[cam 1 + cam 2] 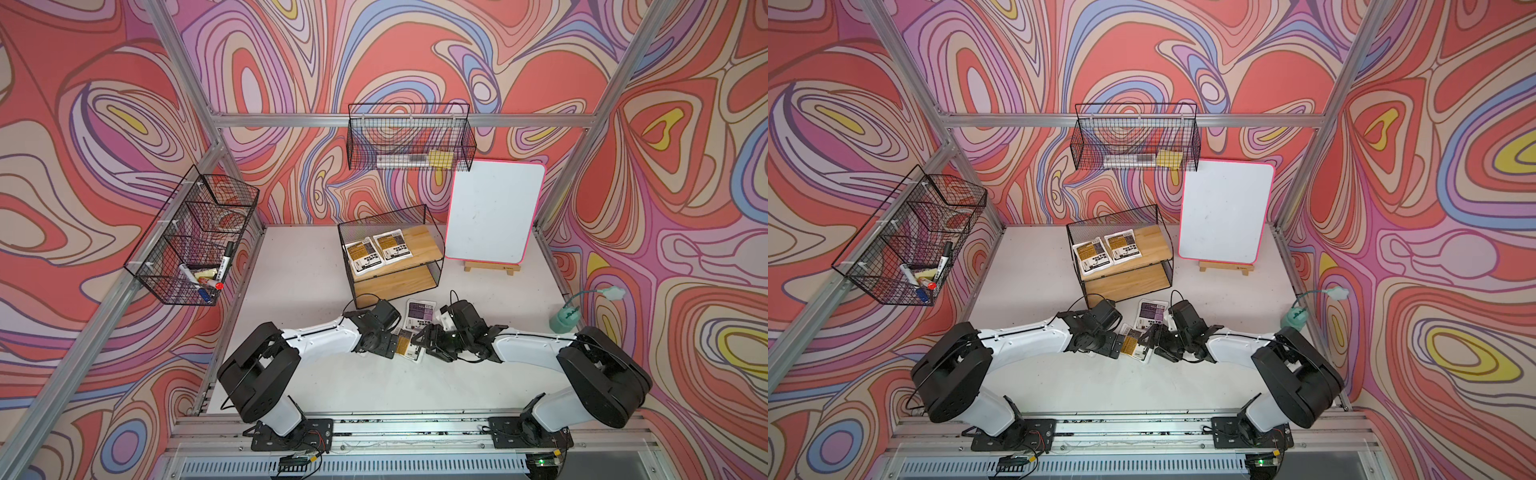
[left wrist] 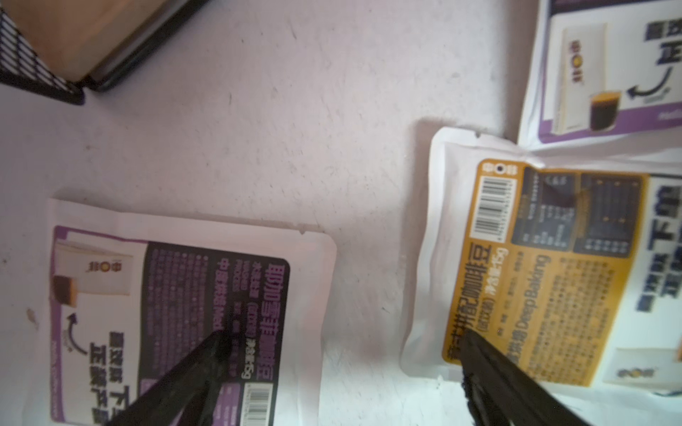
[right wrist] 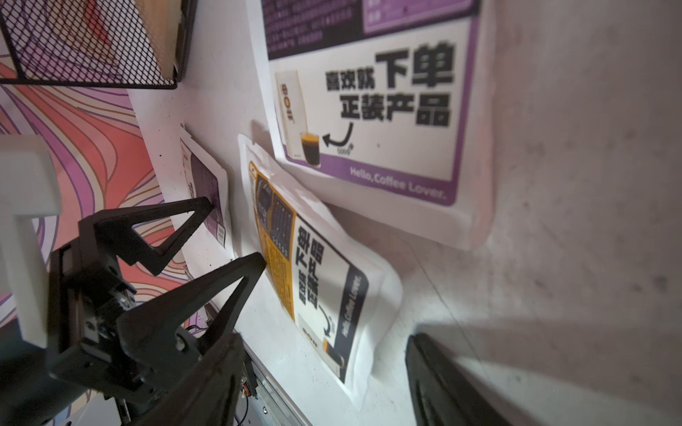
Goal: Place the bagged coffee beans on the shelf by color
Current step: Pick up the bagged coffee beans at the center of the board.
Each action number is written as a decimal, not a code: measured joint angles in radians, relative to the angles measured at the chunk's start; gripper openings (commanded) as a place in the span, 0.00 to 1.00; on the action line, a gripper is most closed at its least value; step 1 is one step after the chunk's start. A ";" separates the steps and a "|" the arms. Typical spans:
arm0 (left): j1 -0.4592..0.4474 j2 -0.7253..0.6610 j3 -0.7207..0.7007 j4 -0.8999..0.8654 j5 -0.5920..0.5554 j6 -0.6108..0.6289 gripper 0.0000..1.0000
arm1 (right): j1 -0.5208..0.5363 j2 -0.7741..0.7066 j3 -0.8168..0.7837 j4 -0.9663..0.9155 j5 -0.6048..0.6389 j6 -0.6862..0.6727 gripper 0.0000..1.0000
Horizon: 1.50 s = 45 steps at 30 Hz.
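Observation:
My right gripper moves down next and brings its open fingers around the white end of the yellow-orange pouch, since that end lies below, between them.
The shelf [image 1: 424, 243] [image 1: 1152, 241] stands at the table's centre back, and two yellow-orange bagged coffee beans [image 1: 363, 255] [image 1: 392, 247] lie on its top board. In front of it on the table lie a purple pouch [image 1: 420, 312] [image 3: 387, 110], a yellow-orange pouch [image 1: 405, 348] [image 2: 535, 276] [image 3: 324, 287] and a second purple pouch [image 2: 184, 313]. My left gripper [image 1: 392, 345] [image 2: 341, 333] is open, one fingertip over the second purple pouch, the other at the yellow-orange pouch's edge. My right gripper [image 1: 419, 340] [image 3: 324, 343] is open, low over the table at that pouch's opposite end, holding nothing.
A pink-edged whiteboard [image 1: 494, 212] leans on a small easel right of the shelf. Wire baskets hang on the left wall [image 1: 195, 237] with markers and on the back wall [image 1: 409, 137]. A teal desk lamp [image 1: 563, 318] stands at the table's right edge.

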 measured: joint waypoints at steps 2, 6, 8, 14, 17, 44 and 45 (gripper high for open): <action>-0.001 0.009 0.008 0.000 -0.009 0.005 0.99 | -0.002 0.004 0.000 0.006 -0.005 0.000 0.72; -0.001 0.018 0.013 0.003 -0.020 0.006 0.99 | -0.010 0.013 0.000 0.019 -0.020 0.003 0.72; -0.002 0.024 0.013 0.008 -0.023 0.006 0.99 | -0.014 0.018 0.000 0.029 -0.027 0.004 0.72; -0.005 0.031 0.013 0.027 -0.027 0.005 0.99 | -0.021 0.021 -0.007 0.049 -0.039 0.013 0.72; -0.005 0.032 0.011 0.037 -0.027 0.003 0.99 | -0.023 0.022 -0.011 0.062 -0.040 0.021 0.72; -0.008 0.018 -0.028 0.098 -0.028 -0.013 0.99 | -0.030 0.144 -0.167 0.513 -0.197 0.138 0.45; -0.009 0.018 -0.028 0.098 -0.029 -0.014 0.99 | -0.031 0.166 -0.165 0.536 -0.205 0.143 0.40</action>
